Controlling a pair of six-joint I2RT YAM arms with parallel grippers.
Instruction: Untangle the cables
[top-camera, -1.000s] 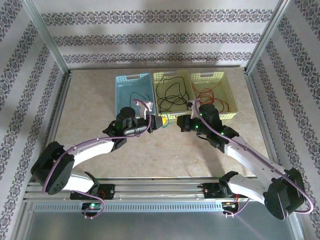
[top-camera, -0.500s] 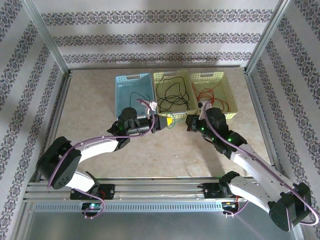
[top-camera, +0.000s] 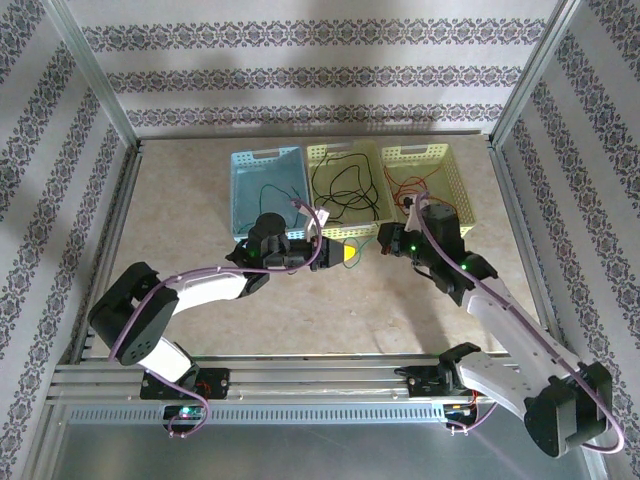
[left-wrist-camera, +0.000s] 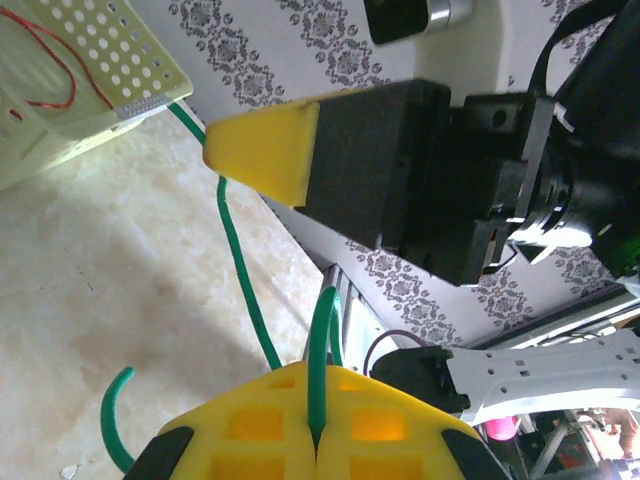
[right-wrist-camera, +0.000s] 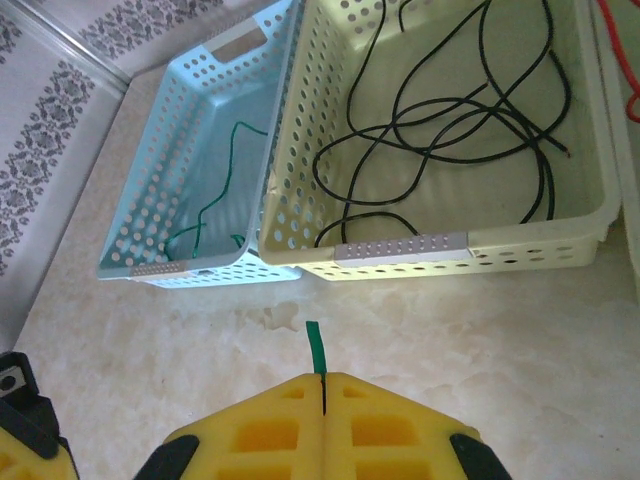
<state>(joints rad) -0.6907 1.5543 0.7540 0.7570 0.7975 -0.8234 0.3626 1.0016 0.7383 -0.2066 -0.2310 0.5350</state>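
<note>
I will next swing my left gripper outward over the blue basket (top-camera: 237, 190) to release the green cable, because that basket is outward of my gripper and holds another piece of green cable.
My left gripper (top-camera: 345, 254) (left-wrist-camera: 317, 445) is shut on the green cable (left-wrist-camera: 245, 290), which loops up out of its yellow fingers and runs toward the baskets. Just to its right, my right gripper (top-camera: 383, 240) (right-wrist-camera: 322, 385) is also shut on the green cable, with a short end (right-wrist-camera: 316, 348) poking out. Another green stretch (right-wrist-camera: 205, 215) lies in the blue basket (top-camera: 237, 190). The black cable (right-wrist-camera: 450, 110) coils in the middle pale basket (top-camera: 345, 148). In the right yellow basket (top-camera: 462, 190) lies the red cable (top-camera: 415, 185).
The three baskets stand side by side at the back of the beige table (top-camera: 330, 300). Metal frame posts (top-camera: 95, 80) and patterned walls enclose the table on three sides. A rail (top-camera: 300, 375) runs along the near edge between the arm bases.
Both grippers have shifted to the right, still close together and still shut on the green cable. The right arm has swung toward the yellow basket's front corner.
</note>
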